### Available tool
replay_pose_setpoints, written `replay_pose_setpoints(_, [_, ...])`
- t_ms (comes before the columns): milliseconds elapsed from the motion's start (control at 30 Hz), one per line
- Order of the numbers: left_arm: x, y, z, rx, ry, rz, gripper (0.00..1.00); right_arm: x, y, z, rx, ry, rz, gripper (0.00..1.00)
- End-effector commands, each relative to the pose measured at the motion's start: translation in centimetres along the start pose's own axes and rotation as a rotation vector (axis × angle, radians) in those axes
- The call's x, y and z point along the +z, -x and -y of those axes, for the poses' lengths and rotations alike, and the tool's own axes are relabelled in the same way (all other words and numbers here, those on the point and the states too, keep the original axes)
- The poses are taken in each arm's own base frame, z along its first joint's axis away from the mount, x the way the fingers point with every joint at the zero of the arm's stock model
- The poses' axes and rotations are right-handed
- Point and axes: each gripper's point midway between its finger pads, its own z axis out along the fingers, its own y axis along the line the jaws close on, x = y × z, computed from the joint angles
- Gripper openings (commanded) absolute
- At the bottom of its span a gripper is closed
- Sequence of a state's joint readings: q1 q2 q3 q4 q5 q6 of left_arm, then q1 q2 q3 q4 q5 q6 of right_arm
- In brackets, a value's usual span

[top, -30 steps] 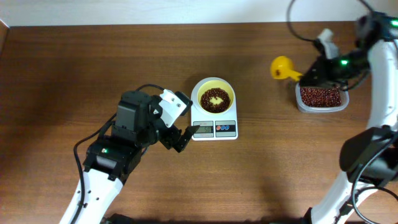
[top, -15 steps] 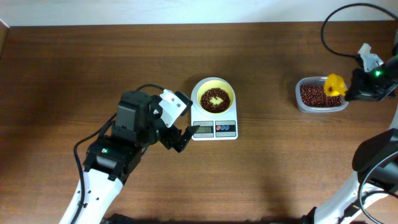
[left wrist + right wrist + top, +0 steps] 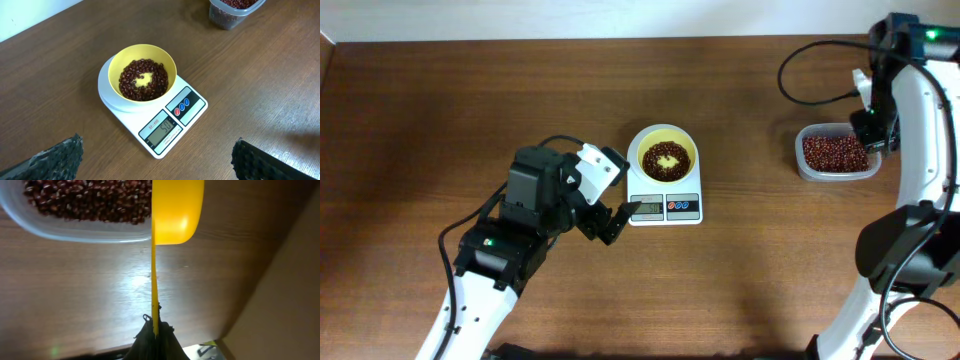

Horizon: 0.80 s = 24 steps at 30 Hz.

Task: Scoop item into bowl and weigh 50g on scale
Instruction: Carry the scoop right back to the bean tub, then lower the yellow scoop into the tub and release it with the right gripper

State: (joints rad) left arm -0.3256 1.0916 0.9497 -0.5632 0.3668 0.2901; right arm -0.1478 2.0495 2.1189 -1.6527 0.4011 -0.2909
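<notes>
The target weight has been reached, so the robot's right gripper will turn toward the container's beans, to its left in the overhead view, and let go of the scoop (image 3: pixel 176 211) there.
The pale yellow bowl (image 3: pixel 665 131) stands on the white scale (image 3: pixel 665 193), and a ring of red-brown beans (image 3: pixel 649 164) lies inside it. In the left wrist view the bowl (image 3: pixel 121 59), its beans (image 3: pixel 131 83) and the scale (image 3: pixel 198 108) show clearly, and the display reads 50. My left gripper (image 3: pixel 611 196) hovers open just left of the scale, its fingers (image 3: pixel 60 157) wide apart with nothing between them. My right gripper (image 3: pixel 155 328) is shut on the handle of the yellow scoop (image 3: pixel 176 211). The scoop's cup looks empty and sits at the rim of the bean container (image 3: pixel 75 227).
The clear plastic container (image 3: pixel 836 156) of beans sits at the far right, with my right arm (image 3: pixel 910 110) standing over its right end and hiding the scoop from overhead. A black cable (image 3: pixel 820 75) loops above it. The table's right edge lies close by.
My right arm has carried the scoop from left of the container, across it, to its right end, where the arm now covers it from overhead. The left arm, bowl and scale have not moved.
</notes>
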Motion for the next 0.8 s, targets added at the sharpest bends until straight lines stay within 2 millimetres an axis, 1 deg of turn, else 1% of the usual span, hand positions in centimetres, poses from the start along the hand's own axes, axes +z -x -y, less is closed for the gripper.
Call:
replay_pose_setpoints(0, [0.1, -0.2, -0.1, -0.018, -0.001, -0.004, 0.99, -0.3, 0.9, -0.6, 0.024, 0.037, 0.036, 0.04])
replay_pose_setpoints(67, [0.1, -0.2, -0.1, -0.018, -0.001, -0.004, 0.99, -0.4, 1.6, -3.0, 0.070, 0.228, 0.082, 0.04])
replay_pose_setpoints(133, [0.1, -0.2, -0.1, -0.018, -0.001, -0.004, 0.99, -1.2, 2.4, -5.2, 0.176, 0.471, 0.133, 0.04])
replay_pose_setpoints(167, [0.1, -0.2, -0.1, -0.018, -0.001, -0.004, 0.99, -1.5, 2.6, -5.6, 0.220, 0.544, 0.144, 0.04])
replay_pose_setpoints(200, [0.1, -0.2, -0.1, -0.018, -0.001, -0.004, 0.99, -1.6, 2.7, -5.5, 0.276, 0.589, 0.142, 0.04])
replay_pose_setpoints(267, [0.1, -0.2, -0.1, -0.018, -0.001, -0.004, 0.99, -1.2, 2.4, -4.7, 0.385, 0.622, 0.117, 0.04])
replay_pose_setpoints(333, [0.1, -0.2, -0.1, -0.018, -0.001, -0.004, 0.99, -1.0, 2.2, -4.3, 0.476, 0.645, 0.089, 0.04])
replay_pose_setpoints(400, [0.1, -0.2, -0.1, -0.018, -0.001, -0.004, 0.99, -1.6, 2.5, -4.9, 0.503, 0.705, 0.089, 0.04])
replay_pose_setpoints(567, [0.1, -0.2, -0.1, -0.018, -0.001, -0.004, 0.99, -1.5, 2.5, -5.0, 0.708, 0.719, 0.011, 0.04])
replay_pose_setpoints(700, [0.1, -0.2, -0.1, -0.018, -0.001, -0.004, 0.99, -1.2, 2.5, -5.1, 0.825, 0.724, -0.046, 0.04])
replay_pose_setpoints(767, [0.1, -0.2, -0.1, -0.018, -0.001, -0.004, 0.99, -0.4, 2.1, -5.7, 0.825, 0.725, -0.081, 0.04])
